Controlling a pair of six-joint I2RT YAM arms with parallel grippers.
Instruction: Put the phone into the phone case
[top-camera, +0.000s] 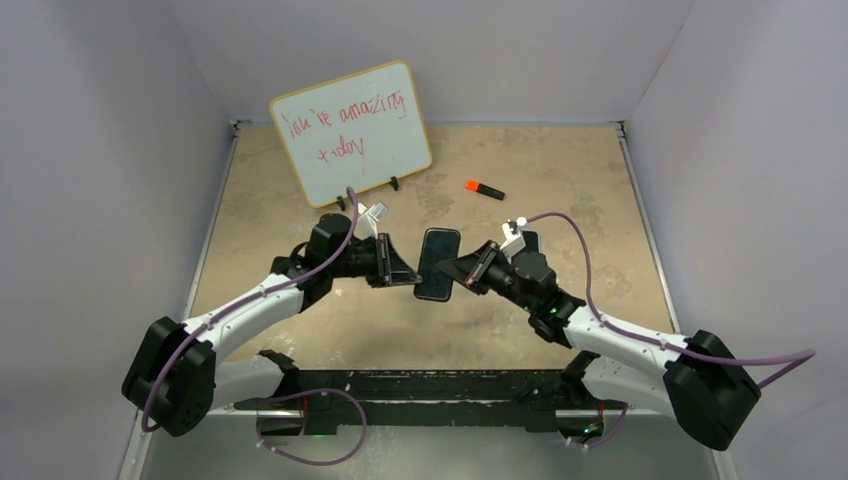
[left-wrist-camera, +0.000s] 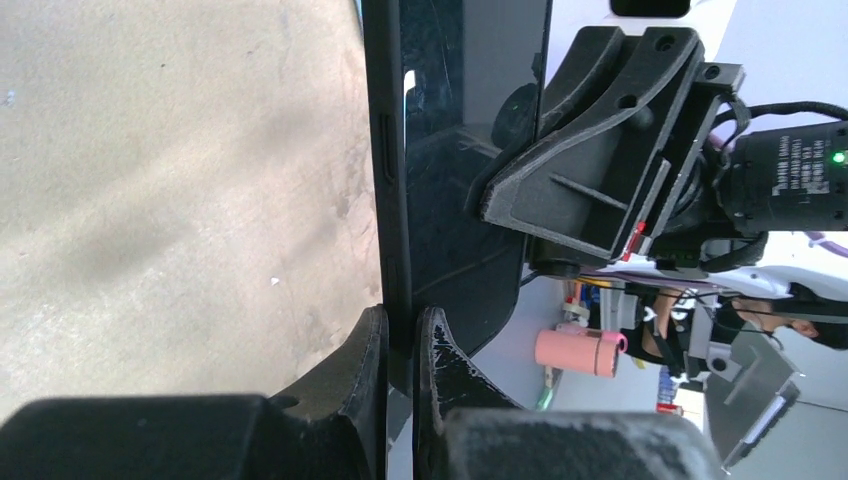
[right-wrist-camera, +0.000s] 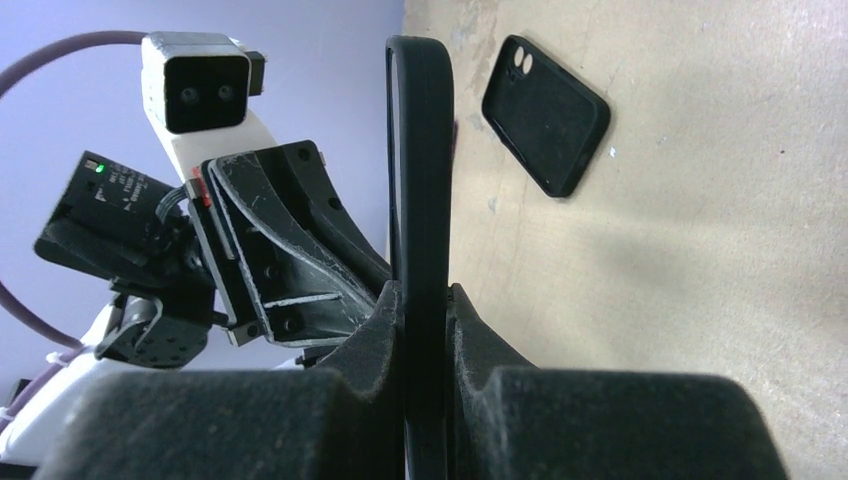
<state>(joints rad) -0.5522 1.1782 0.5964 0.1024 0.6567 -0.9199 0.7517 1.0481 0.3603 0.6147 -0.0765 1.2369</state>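
Observation:
My right gripper needs to move down and to the right in the top view to let go of the phone (top-camera: 438, 264), because the clear tabletop is below it on that side.
A black phone (top-camera: 438, 264) hangs above the middle of the table, held from both sides. My left gripper (top-camera: 412, 275) is shut on the phone's left long edge; in the left wrist view its fingertips (left-wrist-camera: 403, 318) pinch the phone's edge (left-wrist-camera: 395, 150). My right gripper (top-camera: 450, 272) is shut on the opposite edge, and in the right wrist view its tips (right-wrist-camera: 422, 292) clamp the phone (right-wrist-camera: 420, 150) seen edge-on. The black phone case (right-wrist-camera: 545, 115) lies flat on the table with its open side up. In the top view the left arm mostly hides the case (top-camera: 530, 240).
A whiteboard (top-camera: 352, 130) with red writing stands propped at the back left. An orange and black marker (top-camera: 484, 188) lies on the table behind the grippers. Grey walls close in the table on three sides.

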